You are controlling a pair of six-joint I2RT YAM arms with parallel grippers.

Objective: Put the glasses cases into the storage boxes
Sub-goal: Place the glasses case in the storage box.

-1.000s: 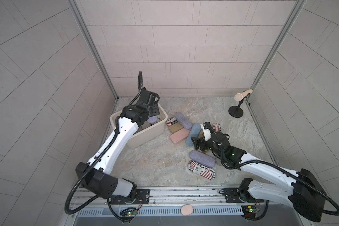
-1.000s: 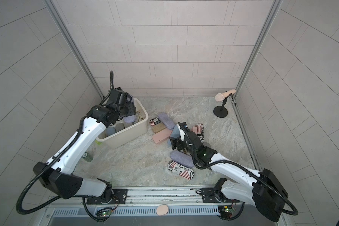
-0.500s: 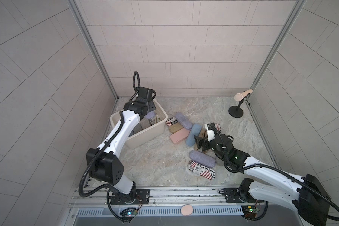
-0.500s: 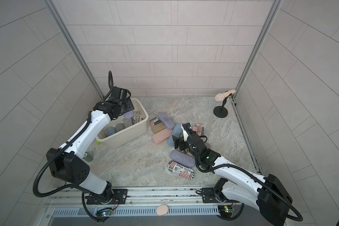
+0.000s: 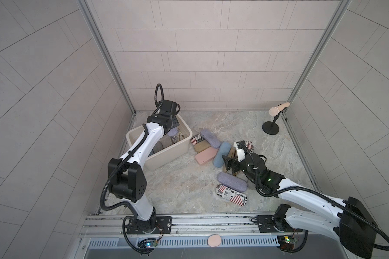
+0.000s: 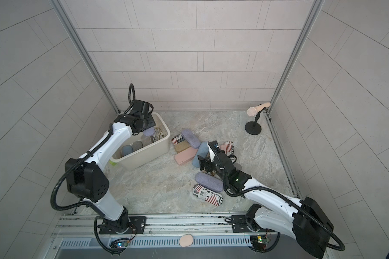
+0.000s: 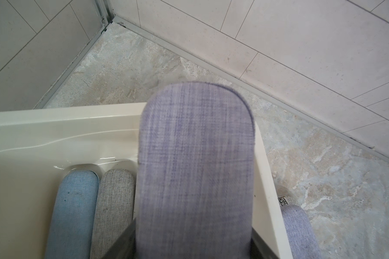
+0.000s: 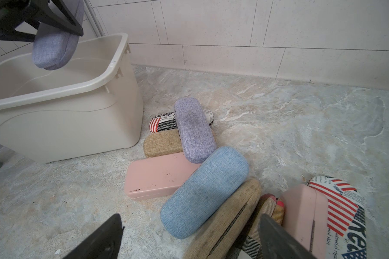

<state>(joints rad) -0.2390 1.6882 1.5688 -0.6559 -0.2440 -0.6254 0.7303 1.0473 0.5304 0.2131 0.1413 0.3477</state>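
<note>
I need to lower my left gripper next into the box's far end [image 5: 179, 136] below it and release the lilac case there, because light blue and grey cases lie nearer.
My left gripper [image 7: 193, 237] is shut on a lilac glasses case [image 7: 195, 170] and holds it above the far end of the cream storage box [image 7: 54, 118]. A light blue case [image 7: 74, 213] and a grey case [image 7: 112, 208] lie inside the box. In both top views the box [image 5: 166, 154] stands at the left, with the held case [image 6: 148, 131] over it. My right gripper [image 8: 191, 220] is open and low over a light blue case [image 8: 204, 190] and a tan case [image 8: 229, 219] in the floor pile. Lilac [image 5: 210, 138], pink [image 5: 206, 155] and flag-print [image 5: 231, 197] cases lie there too.
A black-based microphone stand [image 5: 271, 129] stands at the back right corner. A small green cube [image 6: 113, 163] sits by the box's near left side. A pink oval object [image 5: 214, 240] lies on the front rail. Tiled walls close in three sides.
My left arm has swung its elbow to the right and kept the lilac case over the far end of the box. My right gripper has shifted slightly by the pile, still open.
</note>
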